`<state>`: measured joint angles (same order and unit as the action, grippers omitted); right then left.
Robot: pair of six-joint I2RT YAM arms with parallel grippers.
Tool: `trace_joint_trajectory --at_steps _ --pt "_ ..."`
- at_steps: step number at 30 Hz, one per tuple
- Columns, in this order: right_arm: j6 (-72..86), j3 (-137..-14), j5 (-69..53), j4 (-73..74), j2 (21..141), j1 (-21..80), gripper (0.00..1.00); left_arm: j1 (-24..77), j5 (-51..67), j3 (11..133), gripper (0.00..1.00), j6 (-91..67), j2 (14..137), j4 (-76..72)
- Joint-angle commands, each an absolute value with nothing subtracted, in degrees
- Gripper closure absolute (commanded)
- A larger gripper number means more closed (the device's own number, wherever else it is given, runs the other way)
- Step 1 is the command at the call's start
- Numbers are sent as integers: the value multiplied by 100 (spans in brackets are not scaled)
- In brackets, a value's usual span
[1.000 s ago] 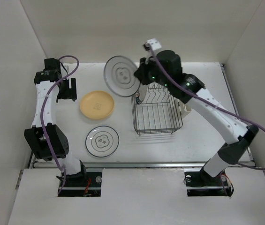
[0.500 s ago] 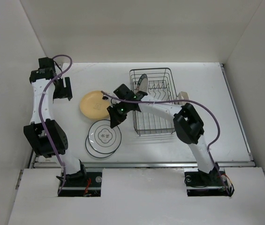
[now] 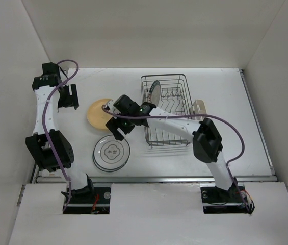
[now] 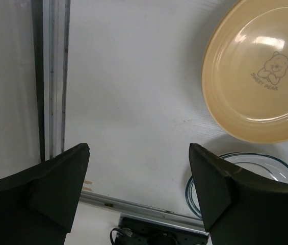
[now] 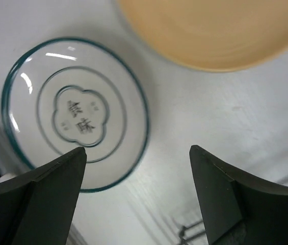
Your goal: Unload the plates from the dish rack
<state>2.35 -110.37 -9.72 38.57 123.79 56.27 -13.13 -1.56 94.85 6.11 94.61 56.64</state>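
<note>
The right gripper rises next, crosses outward to the rack's last plate, to its right in the top view, and lowers astride that plate's upper rim.
A white plate with a thin dark rim lies flat at the front left, on top of a like plate whose rim just shows under it. Behind it lies the yellow-orange plate. My right gripper hangs open just above the table between these plates, holding nothing. One plate with a dark rim stands on edge in the back left of the dish rack. My left gripper is open and empty, left of the yellow-orange plate.
A cream cutlery holder is clipped to the rack's right side. A metal rail runs along the table's left edge, near the left gripper. White walls close in the table at the back and on both sides.
My right gripper carried the white plate from above the rack down onto the plate at front left, then opened and let it go. The left gripper shifted slightly left.
</note>
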Motion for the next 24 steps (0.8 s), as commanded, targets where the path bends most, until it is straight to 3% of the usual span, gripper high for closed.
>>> trace_joint_trajectory --at_steps 1,5,8,14,24 --pt "149 -11374 700 3814 11698 5581 12 -1310 -97 9466 23 650 9229 5713" --pt "227 -11320 2141 3894 11418 5468 11 -1310 -97 9466 23 650 9229 5713" --pt "1157 -11469 2381 3894 11136 5090 11 -1310 -97 9466 23 650 9229 5713" --pt "2451 -11741 3190 4008 10881 4132 24 -1310 -97 9413 23 650 9176 5713" --pt "2804 -12358 2251 4633 12040 3384 26 -1310 -44 9413 23 650 9176 5713"
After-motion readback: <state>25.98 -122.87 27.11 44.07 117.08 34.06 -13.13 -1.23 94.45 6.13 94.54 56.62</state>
